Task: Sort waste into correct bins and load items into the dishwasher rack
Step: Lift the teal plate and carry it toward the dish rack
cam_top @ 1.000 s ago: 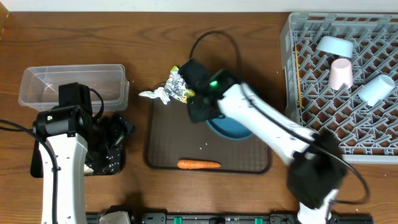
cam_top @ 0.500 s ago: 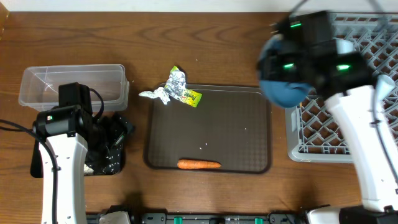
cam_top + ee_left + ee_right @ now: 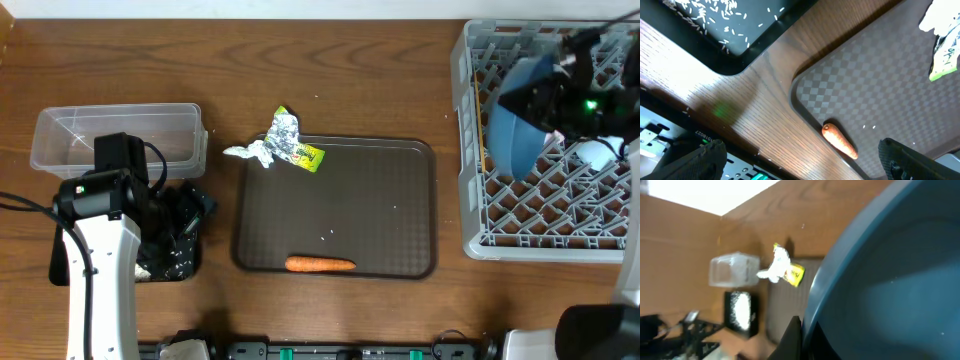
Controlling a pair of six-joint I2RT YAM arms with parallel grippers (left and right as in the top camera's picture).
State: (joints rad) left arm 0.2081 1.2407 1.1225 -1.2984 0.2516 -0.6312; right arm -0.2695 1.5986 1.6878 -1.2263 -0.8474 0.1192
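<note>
The rack's bare far end (image 3: pixel 537 38) is outward and below, so my right gripper should next carry the plate (image 3: pixel 515 132) outward, lower it there, clear of the cup, and let it go.
My right gripper (image 3: pixel 553 98) is shut on the rim of the large dark blue bowl (image 3: pixel 515 132), which hangs tilted on edge over the left part of the grey dishwasher rack (image 3: pixel 470 150). In the right wrist view the bowl (image 3: pixel 890 280) fills the right half of the frame, with two dark fingers (image 3: pixel 792 340) gripping its rim. A pale blue cup (image 3: pixel 597 153) lies in the rack. My left gripper (image 3: pixel 805 170) stands open above the table edge near the orange carrot (image 3: pixel 840 141). The carrot (image 3: pixel 320 265) lies at the brown tray's front. Crumpled foil (image 3: pixel 275 138) and the yellow-green wrapper (image 3: pixel 306 156) sit at its back left corner.
A clear tub (image 3: pixel 115 135) stands at the far left, and a black tray (image 3: pixel 185 262) with rice (image 3: pixel 695 12) sits in front of it, under my left arm. The dark brown serving tray (image 3: pixel 380 200) lies mid-table. A few rice grains dot it.
My right arm lifted the blue bowl off the brown tray and swung it right, over the rack. The left arm has not moved.
</note>
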